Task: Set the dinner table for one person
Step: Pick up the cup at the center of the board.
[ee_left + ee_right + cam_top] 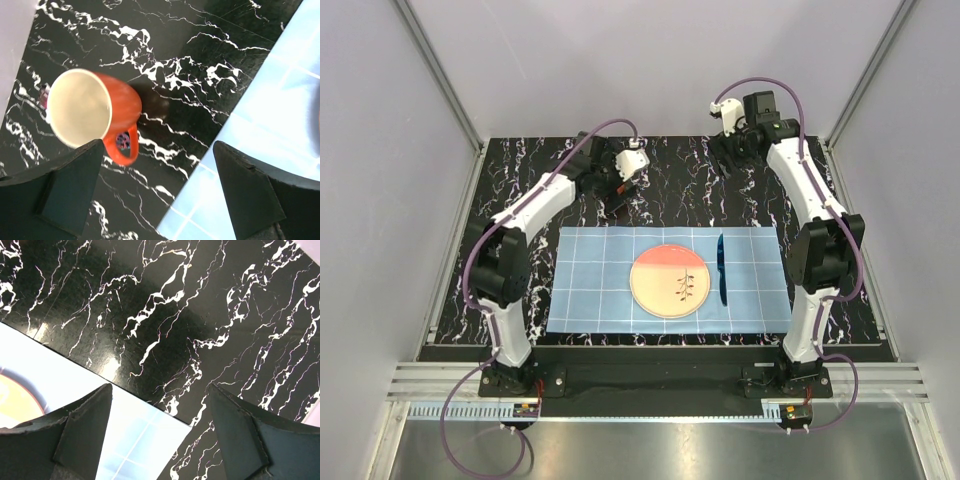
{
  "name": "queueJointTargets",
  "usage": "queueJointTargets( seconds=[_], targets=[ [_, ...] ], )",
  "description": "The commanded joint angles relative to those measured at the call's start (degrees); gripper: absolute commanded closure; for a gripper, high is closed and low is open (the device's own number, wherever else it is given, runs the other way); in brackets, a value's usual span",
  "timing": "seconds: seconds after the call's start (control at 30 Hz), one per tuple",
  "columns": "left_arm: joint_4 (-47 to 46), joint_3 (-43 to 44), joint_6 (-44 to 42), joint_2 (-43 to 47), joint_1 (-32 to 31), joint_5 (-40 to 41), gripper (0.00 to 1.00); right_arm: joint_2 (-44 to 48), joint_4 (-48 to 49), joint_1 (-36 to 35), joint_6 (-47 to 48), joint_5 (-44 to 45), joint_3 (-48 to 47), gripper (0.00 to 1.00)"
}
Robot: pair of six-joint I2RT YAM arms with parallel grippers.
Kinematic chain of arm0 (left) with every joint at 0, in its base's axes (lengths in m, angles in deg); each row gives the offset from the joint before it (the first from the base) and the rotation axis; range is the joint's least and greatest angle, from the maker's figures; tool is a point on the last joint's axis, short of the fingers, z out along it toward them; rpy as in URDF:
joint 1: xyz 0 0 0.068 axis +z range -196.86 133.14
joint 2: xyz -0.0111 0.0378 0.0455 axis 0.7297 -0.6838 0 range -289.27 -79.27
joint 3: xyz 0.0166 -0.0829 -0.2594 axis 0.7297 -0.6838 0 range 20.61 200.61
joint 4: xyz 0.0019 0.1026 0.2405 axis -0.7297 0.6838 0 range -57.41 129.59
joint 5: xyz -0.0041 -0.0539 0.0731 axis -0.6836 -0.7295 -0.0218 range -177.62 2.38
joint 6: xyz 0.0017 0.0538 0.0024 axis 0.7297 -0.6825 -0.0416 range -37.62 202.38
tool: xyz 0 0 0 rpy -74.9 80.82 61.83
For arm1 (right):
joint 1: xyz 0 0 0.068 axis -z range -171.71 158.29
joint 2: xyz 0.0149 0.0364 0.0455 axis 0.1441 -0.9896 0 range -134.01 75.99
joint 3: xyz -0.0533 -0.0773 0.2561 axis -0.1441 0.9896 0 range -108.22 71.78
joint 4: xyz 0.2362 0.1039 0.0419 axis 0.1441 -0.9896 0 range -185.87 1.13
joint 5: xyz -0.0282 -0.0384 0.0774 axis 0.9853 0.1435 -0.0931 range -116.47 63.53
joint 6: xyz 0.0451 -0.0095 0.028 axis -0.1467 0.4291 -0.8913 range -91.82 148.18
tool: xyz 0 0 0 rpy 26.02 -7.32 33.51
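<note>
Next, my left gripper moves down and to its left in the wrist view, straddling the mug's open rim by the handle [108,129], below on that side.
The dinner table [670,180] is black with white marble streaks. A light-blue checked mat [590,280] lies on it with a pink-orange plate [655,285] at its middle. A dark leafy sprig is printed on the plate. A blue knife [722,268] lies on the mat right of the plate. An orange mug [90,110] with a cream inside stands on the table beyond the mat's far edge. My left gripper [160,200] is open above the table beside it, and the mug is near its left finger [70,190] without touching. My right gripper [160,440] is open and empty above the bare table beyond the mat's far edge.
Grey walls with metal posts close in the table at the left, right and back. My left gripper [620,190] and right gripper [725,155] both hover over the table's far strip. The arm bases stand at the near edge.
</note>
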Motion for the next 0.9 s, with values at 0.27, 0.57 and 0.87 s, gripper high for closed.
queueJointTargets(
  seconds=[0.27, 0.57, 0.87],
  targets=[
    [1.5, 8.6, -3.3, -7.3, 0.1, -1.2, 0.01, 3.7, 1.9, -0.4, 1.2, 2.1, 1.5, 0.17],
    [1.4, 12.7, -3.1, -10.7, 1.2, 1.6, 0.01, 4.2, 2.0, -0.4, 0.6, 1.5, 2.1, 0.18],
    [1.5, 15.2, -3.8, -14.0, 2.2, 3.7, 0.05, 4.7, 2.1, -0.4, 0.3, 1.6, 1.8, 0.18]
  ],
)
